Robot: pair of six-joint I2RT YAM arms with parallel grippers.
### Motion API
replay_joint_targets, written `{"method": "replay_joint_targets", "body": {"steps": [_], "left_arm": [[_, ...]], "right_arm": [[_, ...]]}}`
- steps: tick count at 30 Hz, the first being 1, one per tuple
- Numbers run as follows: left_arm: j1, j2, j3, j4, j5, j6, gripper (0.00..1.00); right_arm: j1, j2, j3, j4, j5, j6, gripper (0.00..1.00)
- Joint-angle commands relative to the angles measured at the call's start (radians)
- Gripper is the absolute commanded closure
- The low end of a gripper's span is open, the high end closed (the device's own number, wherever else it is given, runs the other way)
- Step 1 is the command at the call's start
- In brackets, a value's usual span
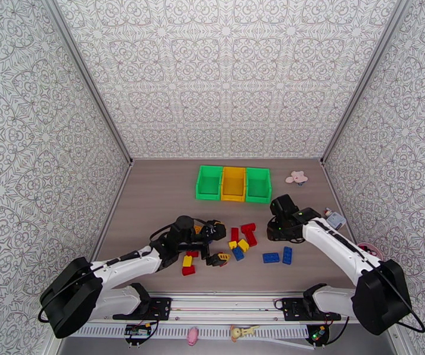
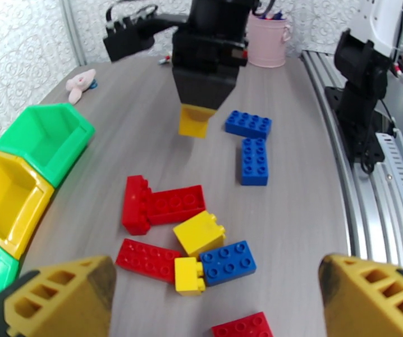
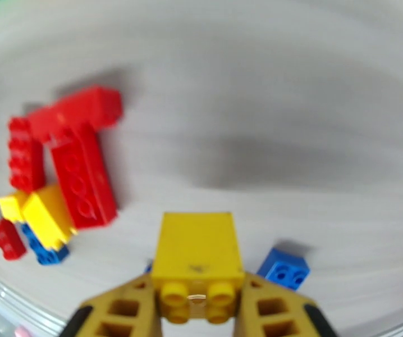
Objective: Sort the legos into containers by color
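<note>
My right gripper moves outward over the green bin nearest the pink flower toy next and releases the yellow brick inside, since that bin stands empty.
The three joined containers stand at the back of the table: a green bin (image 1: pixel 209 182), a yellow bin (image 1: pixel 233 183) and a second green bin (image 1: pixel 258 184). In front of them lie loose legos, among them red bricks (image 1: pixel 248 232), a yellow brick (image 1: pixel 243 245) and three blue bricks (image 1: pixel 271 257). My right gripper (image 1: pixel 274 232) hangs above the table just right of the pile, shut on a yellow brick (image 3: pixel 198 254), which also shows under it in the left wrist view (image 2: pixel 193 120). My left gripper (image 1: pixel 213 244) stands open at the pile's left side, its fingers (image 2: pixel 61 299) wide apart and holding nothing.
A pink flower toy (image 1: pixel 297 177) lies right of the bins. A pink round cup (image 2: pixel 266 40) stands near the right wall, with a small grey object (image 1: pixel 335 219) beyond it. A yellow brick (image 1: pixel 187 261) and a red brick (image 1: pixel 189 270) lie under the left arm.
</note>
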Motion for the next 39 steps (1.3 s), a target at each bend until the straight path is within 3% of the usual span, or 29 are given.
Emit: {"method": "replay_joint_targets", "body": {"steps": [1, 10, 15, 24, 34, 39], "left_arm": [[-0.031, -0.026, -0.013, 0.023, -0.139, -0.075, 0.00], [-0.124, -0.008, -0.018, 0.131, -0.450, -0.209, 0.00], [-0.162, 0.034, -0.006, 0.185, -0.531, -0.222, 0.00], [-0.186, 0.089, 0.010, 0.238, -0.563, -0.218, 0.00], [-0.188, 0.102, 0.013, 0.245, -0.566, -0.197, 0.00], [-0.187, 0.092, 0.018, 0.218, -0.568, -0.179, 0.00]], "right_arm": [[0.006, -0.007, 0.081, 0.071, 0.058, -0.038, 0.80], [-0.004, 0.159, 0.305, 0.175, 0.135, -0.140, 0.81], [-0.023, 0.299, 0.433, 0.246, 0.129, -0.180, 0.82], [-0.041, 0.540, 0.626, 0.300, 0.100, -0.212, 0.82], [-0.078, 0.695, 0.698, 0.355, 0.073, -0.241, 0.82], [-0.091, 0.720, 0.711, 0.357, 0.079, -0.259, 0.71]]}}
